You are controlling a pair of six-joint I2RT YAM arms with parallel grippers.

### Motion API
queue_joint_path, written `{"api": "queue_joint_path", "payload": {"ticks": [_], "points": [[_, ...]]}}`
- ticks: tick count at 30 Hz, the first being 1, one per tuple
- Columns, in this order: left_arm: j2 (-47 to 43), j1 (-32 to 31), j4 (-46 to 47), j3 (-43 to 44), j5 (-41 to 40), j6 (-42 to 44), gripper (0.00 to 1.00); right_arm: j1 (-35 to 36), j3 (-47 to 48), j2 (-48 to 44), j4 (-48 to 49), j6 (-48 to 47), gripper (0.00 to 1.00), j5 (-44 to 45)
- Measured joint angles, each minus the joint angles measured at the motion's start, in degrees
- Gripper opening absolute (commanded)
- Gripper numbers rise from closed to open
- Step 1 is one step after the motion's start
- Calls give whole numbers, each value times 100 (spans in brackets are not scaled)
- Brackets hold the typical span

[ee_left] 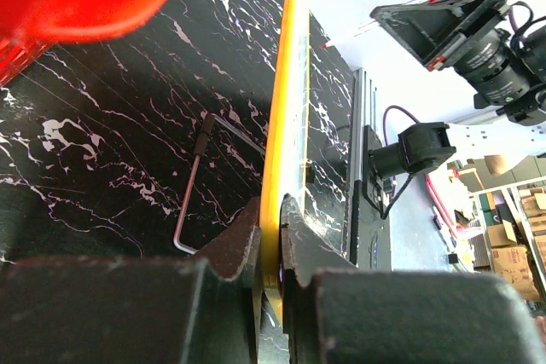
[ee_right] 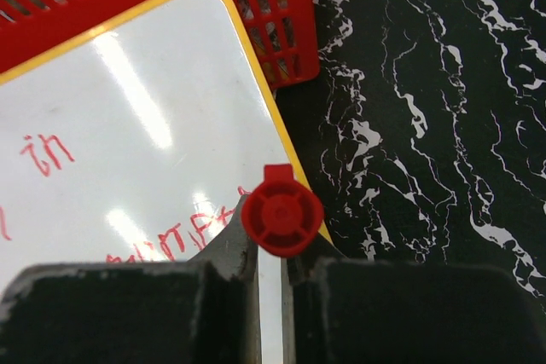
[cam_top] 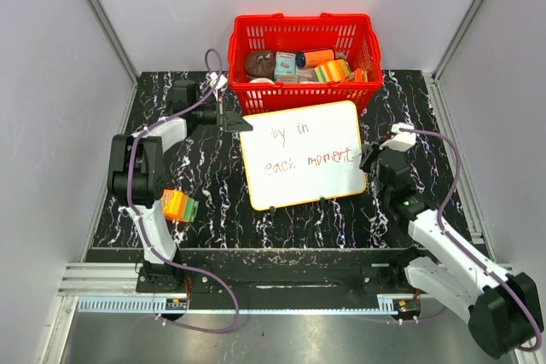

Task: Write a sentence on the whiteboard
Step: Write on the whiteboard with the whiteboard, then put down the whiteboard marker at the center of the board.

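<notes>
Both lines are fully written, so my right gripper will next move back and down past the whiteboard's near rim and let go of the red marker on the bare table.
The whiteboard (cam_top: 303, 185) with its orange-yellow rim stands tilted on the black marbled table in front of the red basket. The sentence (cam_top: 309, 159) is in red, two lines reading "joy in" and "each moment". My left gripper (cam_top: 235, 121) is shut on the board's upper left corner; the left wrist view shows the yellow rim (ee_left: 281, 125) edge-on between the fingers of the left gripper (ee_left: 273, 219). My right gripper (cam_top: 373, 159) is shut on a red marker at the board's right edge. In the right wrist view the marker's red end (ee_right: 281, 212) sits between the jaws of the right gripper (ee_right: 271, 245), over the last word on the whiteboard (ee_right: 128, 100).
A red basket (cam_top: 256, 23) with several items stands behind the board, its corner close above the right gripper (ee_right: 286, 49). An orange and green block (cam_top: 179, 205) lies by the left arm. A bent wire stand (ee_left: 192, 193) sits behind the board. Grey walls enclose the table.
</notes>
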Motion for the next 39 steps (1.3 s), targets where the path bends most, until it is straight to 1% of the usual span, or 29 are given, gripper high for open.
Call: {"api": "queue_joint_path", "payload": {"ticks": [1,4,5,7,8,11,12,15,17,20,21,22,23,27,31,35,39], "points": [[0,0,0,0,0,0,19,-2,0,-103,-28,24,0,-31],[0,-11,33,-2,-74,175,32,-4,79,-459,-131,90,0,-160],[2,-35,74,-24,-177,295,41,-7,129,-540,-168,107,0,-199],[9,-118,223,-109,-289,474,50,-9,214,-647,-208,136,0,-284],[7,-164,308,-140,-341,535,57,-9,251,-695,-225,151,0,-299],[-24,-223,494,-249,-492,634,66,-9,289,-782,-304,190,0,-348],[-66,-223,557,-332,-557,645,73,-9,289,-800,-343,197,0,-387],[-249,-245,629,-621,-778,625,80,-9,289,-833,-470,210,0,-426],[-391,-262,634,-776,-992,614,83,-9,291,-855,-538,214,0,-439],[-833,-280,623,-1034,-1528,614,88,-11,345,-903,-748,216,0,-520],[-929,-282,621,-1075,-1613,616,91,-11,363,-920,-798,216,0,-564],[-1165,-284,634,-1191,-1908,614,97,-11,396,-946,-883,234,0,-629],[-1408,-284,662,-1329,-2168,612,99,-11,431,-979,-984,258,0,-695],[-2614,-282,748,-2004,-3274,557,99,-13,476,-1237,-1296,516,0,-1088],[-3832,-284,732,-2583,-4253,426,99,-17,468,-1635,-1740,1075,0,-1631],[-4658,-284,376,-2817,-5104,205,99,-17,195,-2243,-2131,1871,0,-2227],[-5337,-284,-68,-3027,-5689,-107,99,-17,-254,-2813,-2518,2667,0,-2715]]}}
